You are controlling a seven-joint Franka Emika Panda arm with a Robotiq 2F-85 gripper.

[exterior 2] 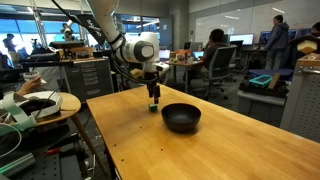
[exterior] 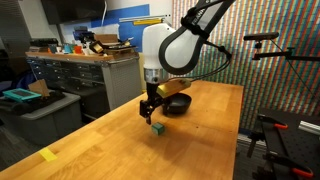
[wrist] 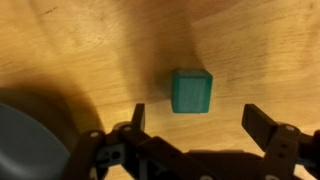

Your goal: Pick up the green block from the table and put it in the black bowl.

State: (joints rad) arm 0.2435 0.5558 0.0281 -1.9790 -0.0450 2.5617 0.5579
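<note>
I will move my gripper down next until its spread fingers are on opposite sides of the green block (exterior: 158, 129) (wrist: 191, 91), because the block is below it. Then I will close them.
The green block (wrist: 191, 91) is a small cube lying on the wooden table (wrist: 260, 50). It also shows in both exterior views (exterior: 158, 127) (exterior 2: 154, 106). My gripper (wrist: 196, 118) hangs just above the block with its fingers spread wide and nothing between them; the block lies a little beyond the line between the fingertips. In the exterior views the gripper (exterior: 152, 112) (exterior 2: 153, 98) points straight down over the block. The black bowl (exterior 2: 181, 117) stands on the table close beside the block, also seen behind the arm (exterior: 177, 103) and at the wrist view's lower left edge (wrist: 25, 140).
A grey workbench with drawers (exterior: 75, 72) stands beyond the table. A teal tray (exterior: 17, 96) lies on a lower surface. A yellow tape mark (exterior: 48, 154) sits near the table's front corner. People sit at desks (exterior 2: 215, 55) behind.
</note>
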